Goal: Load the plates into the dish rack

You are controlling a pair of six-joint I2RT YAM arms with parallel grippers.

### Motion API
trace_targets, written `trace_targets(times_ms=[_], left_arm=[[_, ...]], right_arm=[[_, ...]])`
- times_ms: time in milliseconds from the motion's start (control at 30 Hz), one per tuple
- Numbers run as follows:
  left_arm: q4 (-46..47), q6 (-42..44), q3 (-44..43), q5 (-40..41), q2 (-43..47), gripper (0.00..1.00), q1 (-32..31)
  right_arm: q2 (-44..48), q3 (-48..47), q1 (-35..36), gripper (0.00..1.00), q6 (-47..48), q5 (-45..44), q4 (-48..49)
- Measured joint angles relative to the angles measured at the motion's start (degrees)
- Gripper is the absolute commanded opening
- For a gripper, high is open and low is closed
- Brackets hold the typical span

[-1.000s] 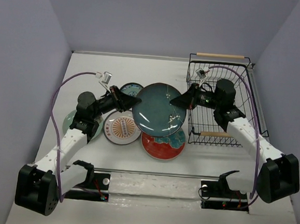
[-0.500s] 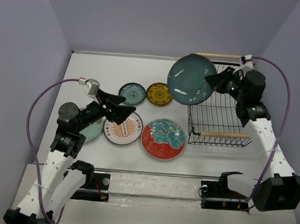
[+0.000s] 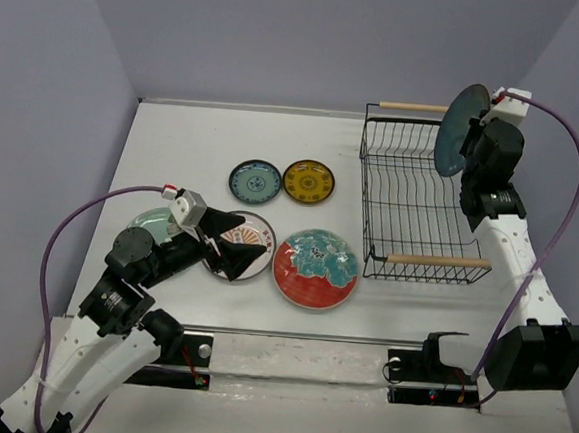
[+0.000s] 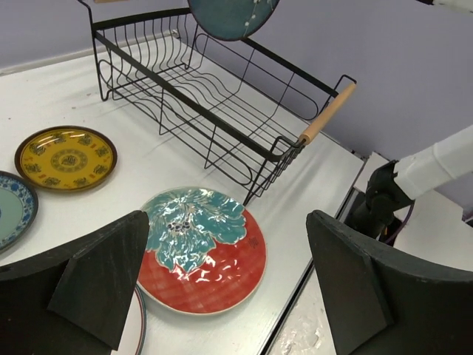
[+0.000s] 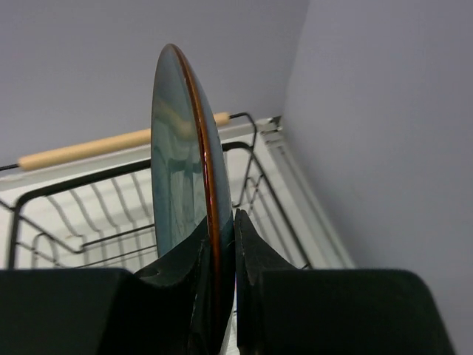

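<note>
My right gripper holds the dark teal plate (image 3: 462, 130) upright, so I will lower the gripper and tip it down to let go of the plate between the empty rack wires (image 3: 449, 186) beside the rack's side.
My right gripper (image 3: 479, 141) (image 5: 222, 222) is shut on the rim of the dark teal plate (image 3: 462, 130) (image 5: 181, 163) (image 4: 233, 15). It holds the plate upright, on edge, above the far right corner of the black wire dish rack (image 3: 364, 182) (image 4: 194, 95). My left gripper (image 3: 223, 243) (image 4: 229, 244) stands open and empty over the white plate with orange centre (image 3: 256, 238), partly hiding it. The red plate with teal centre (image 3: 314, 269) (image 4: 199, 248) lies flat beside it. The small blue-patterned plate (image 3: 255, 182) and yellow-brown plate (image 3: 308, 181) (image 4: 66, 157) lie farther back. A pale mint plate (image 3: 149, 223) shows behind my left arm.
The rack has wooden handles at its far (image 3: 418, 108) and near (image 3: 436, 260) ends and holds nothing. The right wall stands close behind the rack. A metal rail (image 3: 299, 353) with both arm bases runs along the near edge. Purple cables loop off both wrists.
My right arm has lifted the dark teal plate from the middle of the table to above the rack and turned it on edge. My left gripper let go, opened, and drew back to the near left.
</note>
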State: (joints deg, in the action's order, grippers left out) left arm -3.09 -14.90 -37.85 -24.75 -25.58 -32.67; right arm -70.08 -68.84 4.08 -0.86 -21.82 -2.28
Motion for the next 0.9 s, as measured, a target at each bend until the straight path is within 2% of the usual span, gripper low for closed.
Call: trace_targets(times_ms=[267,400,700,900], left_arm=[[-2.8,1.5,0.0,5.4,2.6,0.99,-5.3],[-3.7,2.0,0.0,8.4,3.3,0.99,-7.2],[-4.6,2.4,0.0,12.0,3.3,0.99,-9.1],[-4.6,2.5,0.0,13.1,3.3,0.99,-9.8]], right_arm=[[-6.1,-0.2,-0.5,0.07,20.9,-3.4,9.7],[-8.9,-0.2,-0.9,0.07,26.7,-2.5,11.1],[-16.0,-0.2,-3.5,0.07,29.4,2.8,10.5],[-16.9,-0.1,-6.9,0.07,29.1,4.3,9.8]])
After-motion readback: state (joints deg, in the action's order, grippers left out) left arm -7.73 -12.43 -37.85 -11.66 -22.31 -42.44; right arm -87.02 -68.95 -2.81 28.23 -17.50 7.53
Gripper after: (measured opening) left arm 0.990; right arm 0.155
